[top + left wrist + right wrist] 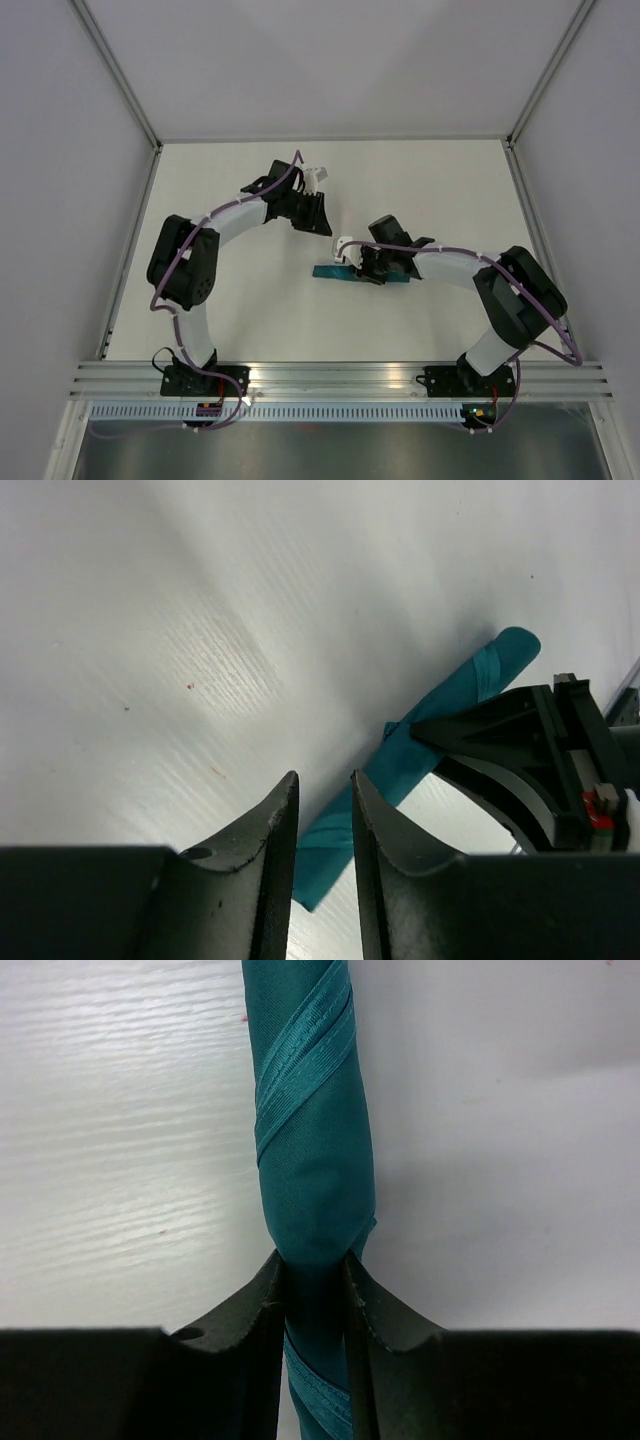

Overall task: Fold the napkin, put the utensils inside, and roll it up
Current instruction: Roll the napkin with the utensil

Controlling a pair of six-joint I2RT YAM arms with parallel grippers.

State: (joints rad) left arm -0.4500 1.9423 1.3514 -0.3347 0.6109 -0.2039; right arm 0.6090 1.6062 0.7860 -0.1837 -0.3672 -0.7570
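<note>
Next, the right gripper carries the roll [315,1150] outward with a turn onto the bare tabletop beyond and releases it, since the napkin is already tightly rolled.
The teal napkin [328,271] lies on the white table as a tight roll, left end toward the table's middle. My right gripper [364,268] is shut on the roll near its middle; in the right wrist view the roll [315,1150] is pinched between the fingertips of that gripper [312,1258]. My left gripper [322,222] hangs above and behind the roll, apart from it. Its jaws [323,777] stand a narrow gap apart with nothing between them; the roll [480,675] and the right gripper [505,735] show beyond. No utensils are in view.
The white table [240,300] is walled by white panels at the left, back and right. An aluminium rail [330,378] with both arm bases runs along the near edge.
</note>
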